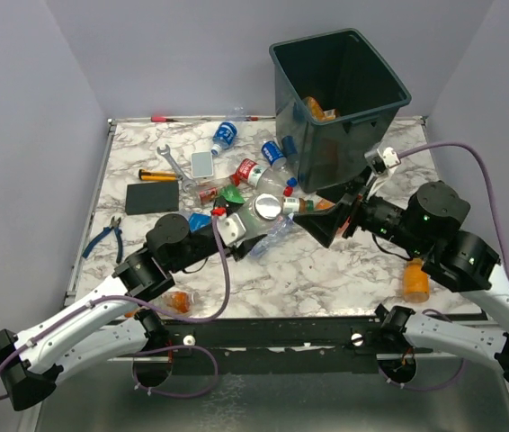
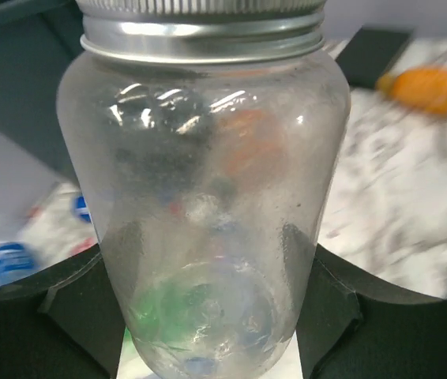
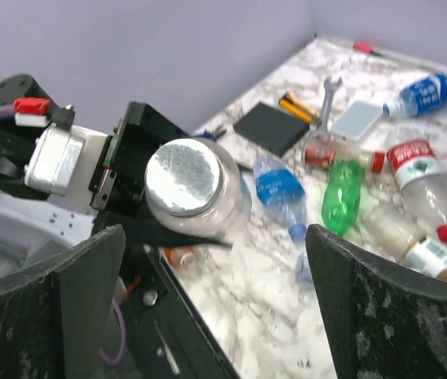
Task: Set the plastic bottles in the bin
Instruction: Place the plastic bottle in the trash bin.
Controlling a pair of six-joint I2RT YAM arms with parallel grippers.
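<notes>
My right gripper should move its open fingers to the left in the top view, around the jar's silver lid (image 1: 266,208) (image 3: 182,178), because the lid is over that way, clear of the holding fingers.
My left gripper (image 1: 241,227) is shut on a clear frosted jar (image 2: 208,181) with a silver screw lid (image 1: 266,208), held above the table's middle. One black finger (image 2: 330,308) presses each side of the jar. My right gripper (image 3: 215,233) stands open and faces the jar's lid (image 3: 182,178), a short way from it, with nothing between its fingers. Several plastic bottles lie behind the jar, among them a green one (image 3: 342,193) and a blue-labelled one (image 3: 279,189). The dark bin (image 1: 281,67) stands at the back right with an orange bottle (image 1: 313,108) inside.
Pliers (image 1: 103,236), a wrench (image 1: 176,166), a black slab (image 1: 152,197) and a grey slab (image 1: 202,163) lie at the left. One orange bottle (image 1: 415,281) lies by my right arm, another (image 1: 178,300) lies by my left arm.
</notes>
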